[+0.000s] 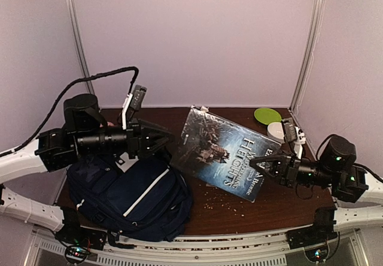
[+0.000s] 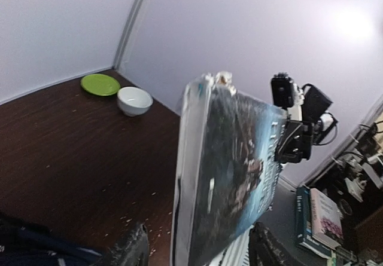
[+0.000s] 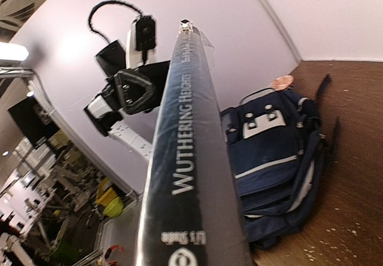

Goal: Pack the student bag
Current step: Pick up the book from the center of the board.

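My left gripper will move down, fingers tipping down, onto the bag's edge [image 1: 165,193] beside the white stripe, as that edge is below it and my right gripper holds the book.
The navy student bag [image 1: 128,197] lies at the front left of the table, its white stripe facing up; it also shows in the right wrist view [image 3: 275,152]. A dark book, "Wuthering Heights" [image 1: 218,152], hangs tilted above the table's middle. My right gripper [image 1: 263,169] is shut on its short edge by the author's name, and the spine [image 3: 185,158] hides the fingers in the right wrist view. My left gripper [image 1: 163,139] is open at the book's opposite edge. Its fingers [image 2: 128,248] stand apart on either side of the book [image 2: 233,164], with gaps showing.
A green plate [image 1: 267,115] and a white bowl [image 1: 277,131] sit at the back right corner, near my right arm. Crumbs [image 1: 221,200] are scattered on the brown table [image 1: 287,203]. White walls close in the back and both sides.
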You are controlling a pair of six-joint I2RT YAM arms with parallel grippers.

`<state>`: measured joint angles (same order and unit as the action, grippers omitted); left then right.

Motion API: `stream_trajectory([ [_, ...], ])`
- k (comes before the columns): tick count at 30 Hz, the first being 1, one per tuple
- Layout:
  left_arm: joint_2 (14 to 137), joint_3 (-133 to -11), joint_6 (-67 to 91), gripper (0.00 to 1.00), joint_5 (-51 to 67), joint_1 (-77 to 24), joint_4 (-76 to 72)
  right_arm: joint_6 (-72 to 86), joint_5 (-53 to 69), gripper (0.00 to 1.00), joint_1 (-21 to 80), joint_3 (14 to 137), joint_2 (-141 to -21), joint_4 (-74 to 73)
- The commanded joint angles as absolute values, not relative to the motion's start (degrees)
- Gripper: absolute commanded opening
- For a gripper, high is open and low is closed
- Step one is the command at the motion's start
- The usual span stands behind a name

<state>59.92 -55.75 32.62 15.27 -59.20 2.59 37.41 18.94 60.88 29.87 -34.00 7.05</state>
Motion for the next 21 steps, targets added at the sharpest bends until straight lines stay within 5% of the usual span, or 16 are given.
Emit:
stream_trajectory([
  [1, 54.9, -51.3, 33.1, 0.98, -3.1, -60.9, 22.4, 33.5, -0.7, 0.00, 60.9, 30.3, -26.3, -1.5],
  [6, 58.2, -51.1, 34.4, 0.98, -14.1, -69.1, 33.0, 33.2, -9.1, 0.00, 60.8, 28.8, -21.8, -10.5],
  [13, 80.4, -64.5, 35.8, 0.98, -25.5, -76.2, 54.8, 34.0, -10.6, 0.00, 60.8, 27.2, -19.7, -12.9],
  [21, 92.4, -67.8, 37.1, 0.98, -29.4, -77.7, 58.6, 34.2, -11.4, 0.00, 60.8, 27.0, -17.9, -14.2],
])
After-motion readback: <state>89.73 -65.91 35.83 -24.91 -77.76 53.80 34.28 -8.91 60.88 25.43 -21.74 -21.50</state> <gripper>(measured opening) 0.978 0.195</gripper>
